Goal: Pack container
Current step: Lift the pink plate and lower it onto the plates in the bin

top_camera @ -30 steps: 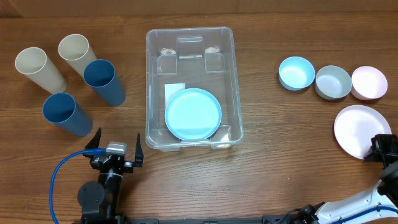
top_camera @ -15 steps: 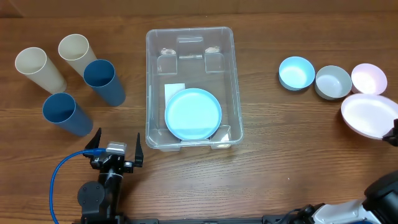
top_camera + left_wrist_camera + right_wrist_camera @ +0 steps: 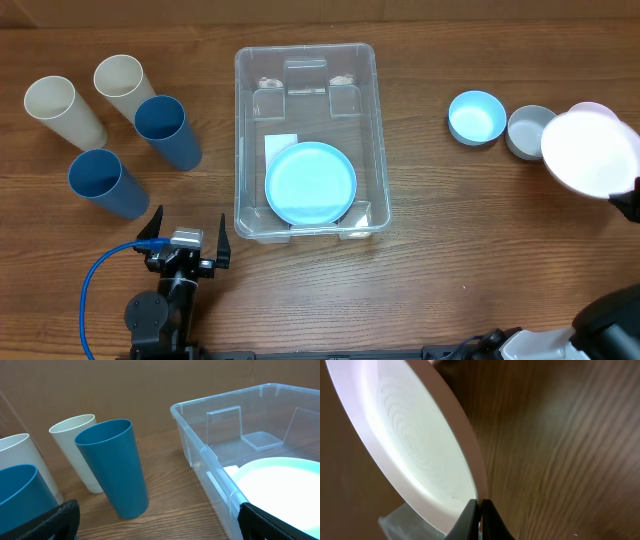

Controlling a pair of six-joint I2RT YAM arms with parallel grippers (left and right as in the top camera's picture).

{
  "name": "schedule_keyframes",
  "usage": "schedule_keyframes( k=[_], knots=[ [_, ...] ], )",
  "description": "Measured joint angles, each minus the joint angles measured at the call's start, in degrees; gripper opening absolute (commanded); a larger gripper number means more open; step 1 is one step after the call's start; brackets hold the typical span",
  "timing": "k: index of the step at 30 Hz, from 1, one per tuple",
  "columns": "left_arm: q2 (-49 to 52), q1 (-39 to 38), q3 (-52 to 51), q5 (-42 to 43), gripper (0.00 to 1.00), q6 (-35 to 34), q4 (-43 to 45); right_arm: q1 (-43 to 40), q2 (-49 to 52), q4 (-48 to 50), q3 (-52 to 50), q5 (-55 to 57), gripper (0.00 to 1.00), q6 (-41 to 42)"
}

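Observation:
My right gripper will next swing to the left in the overhead view, lower the pink plate (image 3: 590,150) onto the flat light blue plate (image 3: 310,183) and let go of it.
The clear container (image 3: 305,60) stands mid-table with a light blue plate (image 3: 310,183) lying on its floor, next to a white label (image 3: 281,143). It also shows in the left wrist view (image 3: 210,460). My right gripper (image 3: 628,203) is shut on the rim of a pale pink plate (image 3: 590,150) and holds it lifted above the table at the far right. In the right wrist view the fingers (image 3: 481,510) pinch the plate's edge (image 3: 415,445). My left gripper (image 3: 187,240) is open and empty at the front left, near the container's front corner.
Two cream cups (image 3: 66,110) (image 3: 125,86) and two dark blue cups (image 3: 167,131) (image 3: 106,182) stand at the left. A light blue bowl (image 3: 476,117), a grey bowl (image 3: 526,130) and a pink bowl (image 3: 595,108) sit at the right, partly covered by the lifted plate.
My right gripper has lifted the pink plate off the table and carried it back, over the grey and pink bowls. The left arm has not moved.

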Motion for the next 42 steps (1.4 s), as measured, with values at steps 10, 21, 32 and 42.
schedule_keyframes(
  k=[10,21,32,42],
  knots=[
    [0.0,0.0,0.0,0.0,1.0,0.0,0.0,19.5,-8.2,2.4,0.0,-4.6,0.04,-2.7],
    [0.0,0.0,0.0,0.0,1.0,0.0,0.0,46.9,-14.8,8.3,0.0,-4.8,0.04,-2.6],
    [0.0,0.0,0.0,0.0,1.0,0.0,0.0,71.0,-10.7,12.3,0.0,9.7,0.04,0.8],
    [0.0,0.0,0.0,0.0,1.0,0.0,0.0,78.2,4.2,15.3,0.0,17.0,0.04,2.1]
  ],
)
